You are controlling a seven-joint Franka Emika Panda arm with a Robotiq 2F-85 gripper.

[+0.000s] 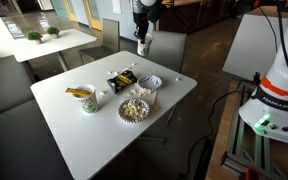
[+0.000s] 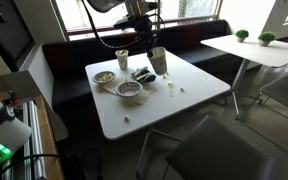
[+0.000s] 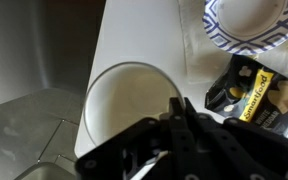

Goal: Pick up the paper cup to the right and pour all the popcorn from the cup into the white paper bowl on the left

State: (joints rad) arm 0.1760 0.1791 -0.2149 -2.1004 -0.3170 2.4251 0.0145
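Note:
The cup looks empty and the white bowl has popcorn in it, so the robot's gripper should go down next until the cup stands on the tabletop near the blue-patterned bowl.
My gripper (image 1: 142, 41) (image 2: 150, 52) (image 3: 174, 122) is shut on the rim of a white paper cup (image 1: 143, 48) (image 2: 122, 60) (image 3: 124, 100). It holds the cup near the table's far edge. In the wrist view the cup's inside looks white and empty. The white paper bowl (image 1: 134, 108) (image 2: 130, 91) stands on the white table (image 1: 104, 140) (image 2: 184, 95) with popcorn in it, apart from the gripper.
A second cup (image 1: 87, 98) (image 2: 158, 62) holding something yellow stands on the table. A black and yellow snack bag (image 1: 122, 78) (image 2: 142, 73) (image 3: 249, 90) lies beside a small blue-patterned bowl (image 1: 150, 82) (image 2: 104, 77) (image 3: 244, 25). A few popcorn pieces lie loose. Benches and another table surround it.

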